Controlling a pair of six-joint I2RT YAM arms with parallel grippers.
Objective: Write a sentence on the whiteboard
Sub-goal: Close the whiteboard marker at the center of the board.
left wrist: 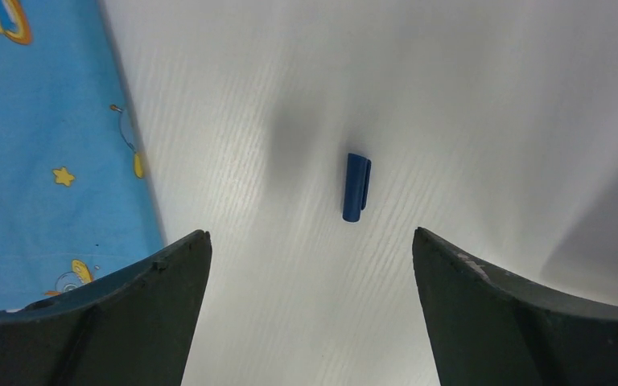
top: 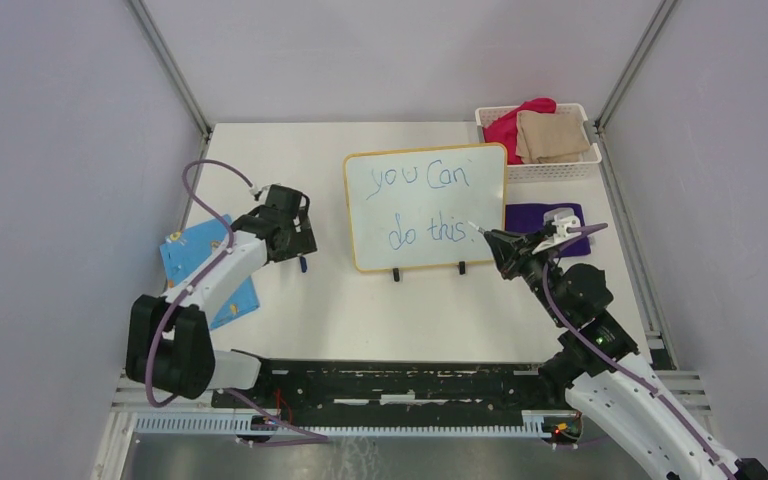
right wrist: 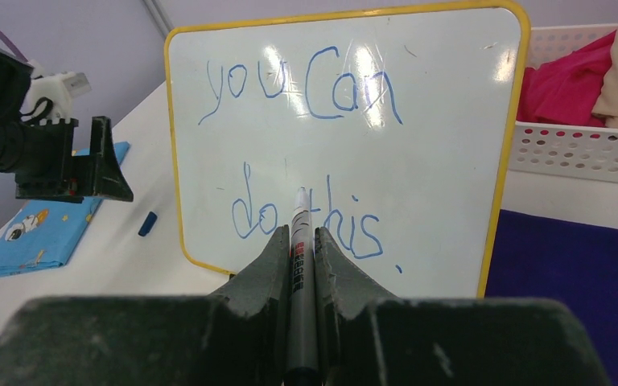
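Note:
The sentence is complete and the marker's tip is bare, so I will next lower my left gripper with its fingers on both long sides of the blue marker cap.
The whiteboard, white with a yellow rim, stands upright mid-table on two black feet. The sentence in blue marker reads "you Can do this." in two lines. My right gripper is shut on a grey marker, whose tip points at the board a little off its surface near the lower line. My left gripper hangs open over the table left of the board. Just beyond its fingers a blue marker cap lies on the table.
A blue printed cloth lies at the left under the left arm. A white basket with red and beige cloths sits at the back right. A purple cloth lies right of the board.

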